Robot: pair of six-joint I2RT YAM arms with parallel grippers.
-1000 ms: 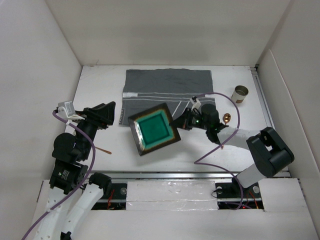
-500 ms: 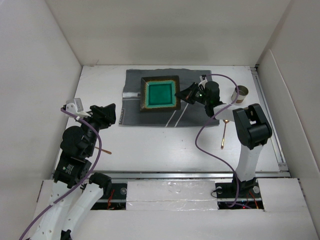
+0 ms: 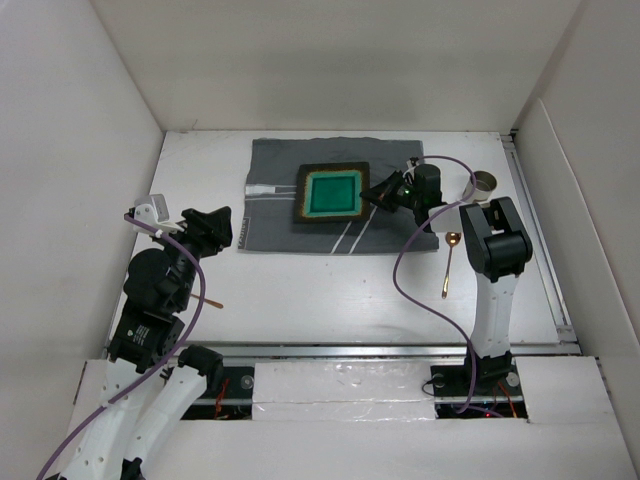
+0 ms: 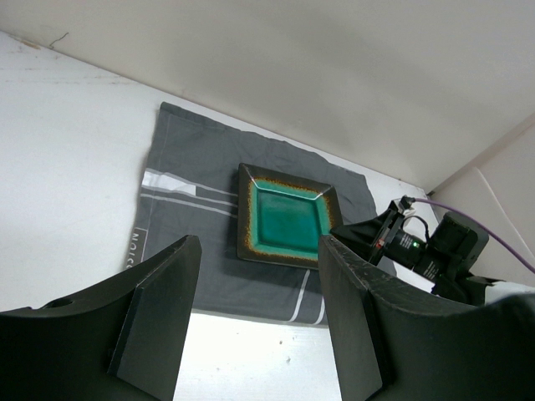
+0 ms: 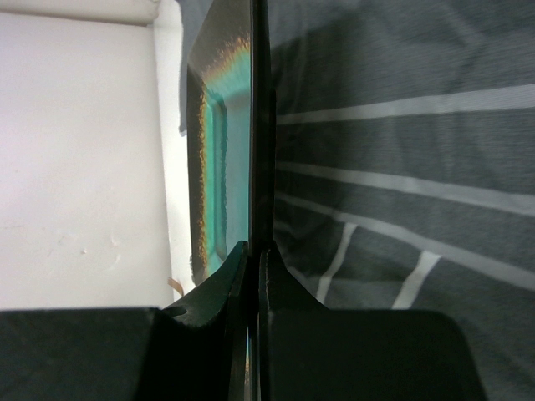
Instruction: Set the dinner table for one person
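Note:
I will bring the plate down a little and open my right gripper, because the plate is already above the middle of the grey striped mat.
A square teal plate (image 3: 333,193) with a dark brown rim lies over the grey striped mat (image 3: 270,215) at the back of the white dinner table (image 3: 330,290). My right gripper (image 3: 372,194) is shut on the plate's right rim; the right wrist view shows the plate (image 5: 219,159) edge-on between the fingers (image 5: 221,284). My left gripper (image 3: 222,232) is open and empty at the left of the table, off the mat's left edge. In the left wrist view the plate (image 4: 288,219) lies beyond the open fingers (image 4: 159,322).
A copper spoon (image 3: 449,262) lies on the table right of the mat. A small cup (image 3: 484,186) stands at the back right. A thin brown stick (image 3: 211,301) lies near the left arm. A metal rail (image 3: 340,350) runs along the near edge. White walls enclose the table.
My right gripper carried the plate from the table's middle back onto the mat, then shifted it a little right and lower. The left arm shifted slightly right.

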